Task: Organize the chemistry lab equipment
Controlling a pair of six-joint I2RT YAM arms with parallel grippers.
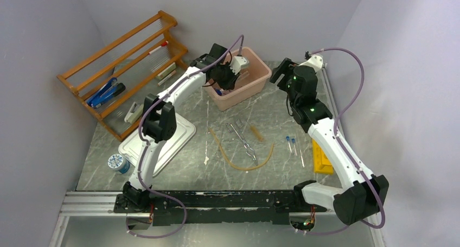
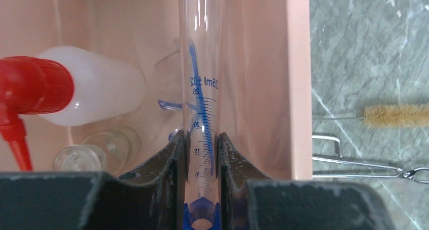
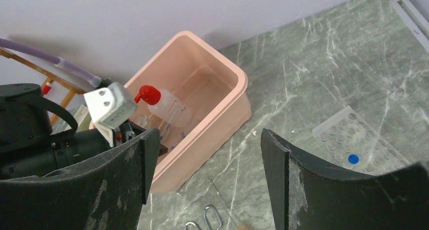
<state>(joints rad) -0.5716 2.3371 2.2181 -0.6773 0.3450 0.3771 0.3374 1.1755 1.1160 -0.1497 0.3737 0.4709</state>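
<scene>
The tabletop between tan tubing and tongs [image 1: 242,138] is below my right gripper, to its left in the top view, so my right gripper should move back and down to it next.
My left gripper [image 2: 200,141] is shut on a clear graduated cylinder [image 2: 201,78] with blue markings and a blue base, held inside the pink tub [image 2: 298,78]. In the top view this gripper [image 1: 225,76] hangs over the tub [image 1: 259,83]. A white squeeze bottle [image 2: 101,86] with a red cap lies in the tub, beside small glass pieces [image 2: 98,149]. My right gripper [image 3: 210,139] is open and empty above the table, right of the tub [image 3: 230,116]. Metal tongs [image 1: 242,138], tan tubing [image 1: 244,163], blue-capped tubes [image 1: 292,144] and a yellow rack [image 1: 322,159] lie on the table.
An orange wooden shelf rack [image 1: 122,68] stands at the back left. The white lid [image 1: 163,141] lies under the left arm, with a small round blue-and-white item [image 1: 117,163] beside it. A bristle brush [image 2: 397,115] lies by the tongs. A clear well plate [image 3: 356,141] sits at right.
</scene>
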